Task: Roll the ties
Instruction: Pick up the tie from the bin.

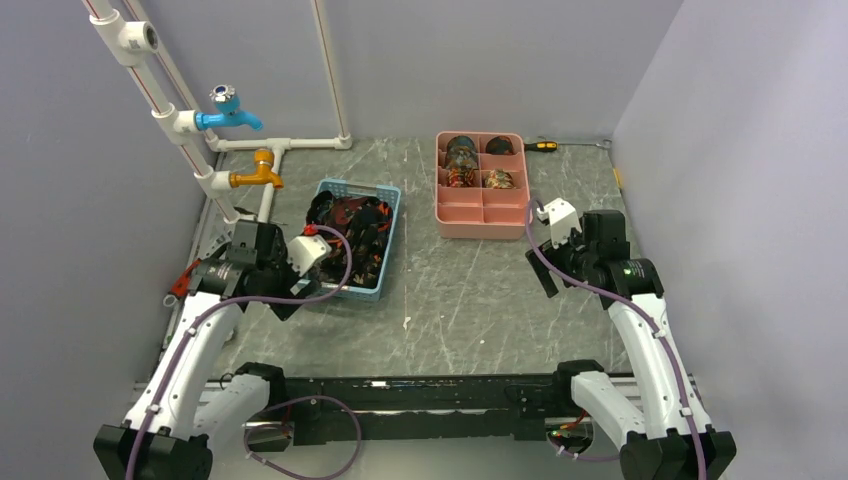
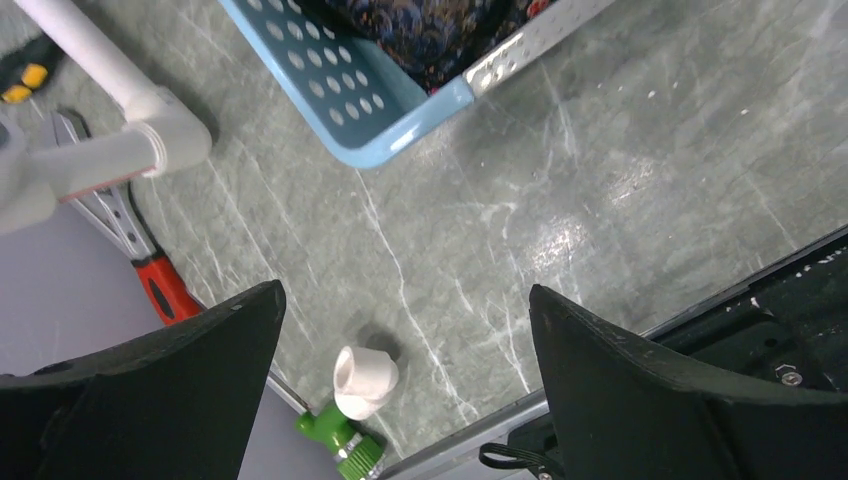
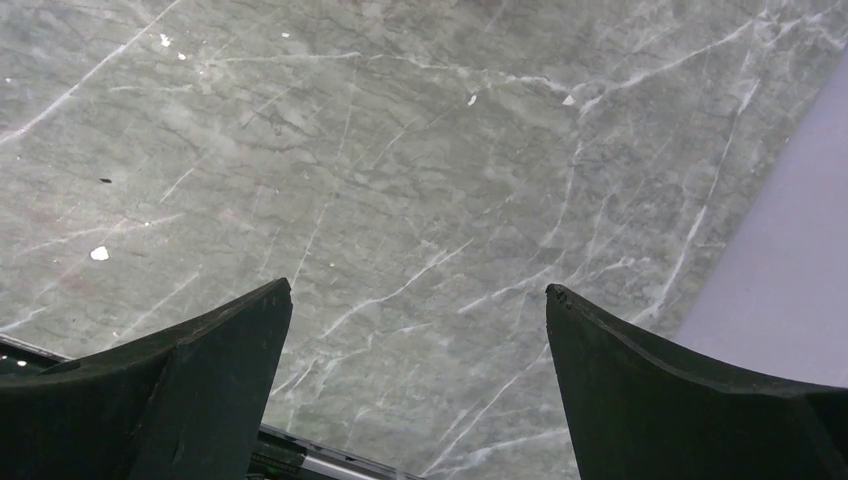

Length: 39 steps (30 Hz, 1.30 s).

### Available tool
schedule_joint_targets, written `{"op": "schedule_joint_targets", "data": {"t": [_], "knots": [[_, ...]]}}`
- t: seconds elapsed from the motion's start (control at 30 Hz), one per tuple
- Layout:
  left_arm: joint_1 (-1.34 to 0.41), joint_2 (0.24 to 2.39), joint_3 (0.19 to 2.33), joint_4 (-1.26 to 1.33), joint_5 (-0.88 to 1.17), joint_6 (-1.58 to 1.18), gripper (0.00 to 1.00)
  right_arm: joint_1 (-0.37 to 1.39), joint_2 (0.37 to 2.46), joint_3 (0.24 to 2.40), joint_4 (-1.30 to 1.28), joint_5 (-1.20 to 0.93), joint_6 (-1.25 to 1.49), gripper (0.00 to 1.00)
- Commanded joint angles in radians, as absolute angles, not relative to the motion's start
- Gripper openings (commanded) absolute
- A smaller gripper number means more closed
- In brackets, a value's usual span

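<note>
I will next move my left gripper outward over the basket's rim and down onto the heap's middle (image 1: 353,238), as the black tie lies outward, inside the basket's sides.
Loose dark ties with red and gold patterns (image 1: 352,225) lie heaped in a blue perforated basket (image 1: 388,200) at centre left. Several rolled ties (image 1: 462,152) sit in the far compartments of a pink divided tray (image 1: 481,228). My left gripper (image 1: 283,305) is open and empty, hovering over the table just left of the basket's near corner; the wrist view shows that corner (image 2: 400,130) with tie fabric (image 2: 430,30) inside. My right gripper (image 1: 549,284) is open and empty above bare table, near-right of the pink tray.
White pipes with a blue tap (image 1: 230,108) and an orange tap (image 1: 258,172) stand at the far left. A red-handled tool (image 2: 165,290), a white pipe fitting (image 2: 365,380) and a green connector (image 2: 340,440) lie by the left wall. A screwdriver (image 1: 541,146) lies just right of the tray's far end.
</note>
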<state>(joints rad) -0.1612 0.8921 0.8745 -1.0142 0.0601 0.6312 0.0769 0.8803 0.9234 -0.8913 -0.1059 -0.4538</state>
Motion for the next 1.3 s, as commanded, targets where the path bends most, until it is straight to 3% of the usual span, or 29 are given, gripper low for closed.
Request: {"op": "schedule_joint_targets", "data": {"t": [0.0, 0.4, 0.73, 1.17, 1.27], "knots": [[-0.213, 0.926, 0.965, -0.973, 0.097, 0.622, 0.99, 0.073, 0.876, 0.966, -0.896, -0.143, -0.45, 1.0], [-0.433, 1.246, 1.275, -0.933, 0.179, 0.687, 0.98, 0.072, 0.917, 1.016, -0.912, -0.198, -0.441, 1.0], [-0.496, 1.446, 1.282, -0.836, 0.172, 0.667, 0.69, 0.054, 0.911, 1.037, -0.925, -0.194, -0.442, 1.0], [-0.497, 1.57, 1.187, -0.717, 0.064, 0.689, 0.65, 0.046, 0.914, 1.026, -0.921, -0.189, -0.447, 1.0], [-0.498, 1.595, 1.18, -0.703, 0.07, 0.688, 0.57, 0.047, 0.916, 1.025, -0.919, -0.19, -0.447, 1.0]]}}
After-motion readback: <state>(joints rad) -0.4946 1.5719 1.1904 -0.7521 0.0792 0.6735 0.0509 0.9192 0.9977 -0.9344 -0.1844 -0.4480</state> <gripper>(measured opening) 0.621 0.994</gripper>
